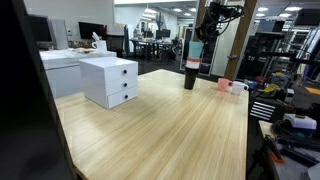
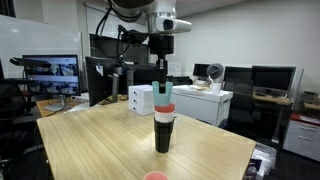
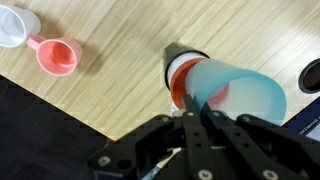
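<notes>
I will lower the light blue cup a little further next before I open my gripper, because the light blue cup is not yet all the way down in the red cup.
A stack of cups stands on the wooden table: a black cup at the bottom, a red cup in it, and a light blue cup on top. My gripper comes straight down onto the stack and is shut on the light blue cup's rim. In the wrist view the fingers pinch the near wall of the light blue cup, with the red cup and black cup showing beneath. The stack sits near the table's far edge.
A pink cup and a white cup lie on the table beside the stack, also seen as the pink cup and white cup. A white drawer unit stands on the table. Office desks and monitors surround it.
</notes>
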Controlling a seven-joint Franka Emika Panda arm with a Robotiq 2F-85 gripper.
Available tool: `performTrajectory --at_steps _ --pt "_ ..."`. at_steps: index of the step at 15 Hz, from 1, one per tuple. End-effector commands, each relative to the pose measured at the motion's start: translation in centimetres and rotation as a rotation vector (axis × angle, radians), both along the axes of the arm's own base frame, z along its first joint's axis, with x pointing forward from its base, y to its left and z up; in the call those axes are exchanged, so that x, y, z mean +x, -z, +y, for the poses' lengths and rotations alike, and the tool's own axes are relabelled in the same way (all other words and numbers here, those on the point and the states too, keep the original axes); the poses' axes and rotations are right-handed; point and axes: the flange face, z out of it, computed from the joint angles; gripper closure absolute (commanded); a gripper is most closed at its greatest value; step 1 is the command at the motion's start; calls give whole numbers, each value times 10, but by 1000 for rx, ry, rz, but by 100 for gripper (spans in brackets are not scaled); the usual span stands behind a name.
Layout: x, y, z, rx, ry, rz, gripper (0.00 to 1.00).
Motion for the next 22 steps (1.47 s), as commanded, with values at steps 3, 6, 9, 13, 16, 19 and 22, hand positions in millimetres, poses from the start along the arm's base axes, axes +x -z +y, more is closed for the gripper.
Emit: performTrajectory --at_steps 3,6,9,13,16,19,22 --pt "7 3 -8 -2 18 -19 99" --pt "7 10 -13 -10 27 -5 99" --pt "6 23 -17 -12 35 17 99" --pt "8 30 -17 -5 36 31 63" --pt "9 26 -16 0 37 24 42" --pt "10 8 -19 -10 40 -9 23" --pt "4 -9 -34 -32 67 -34 1"
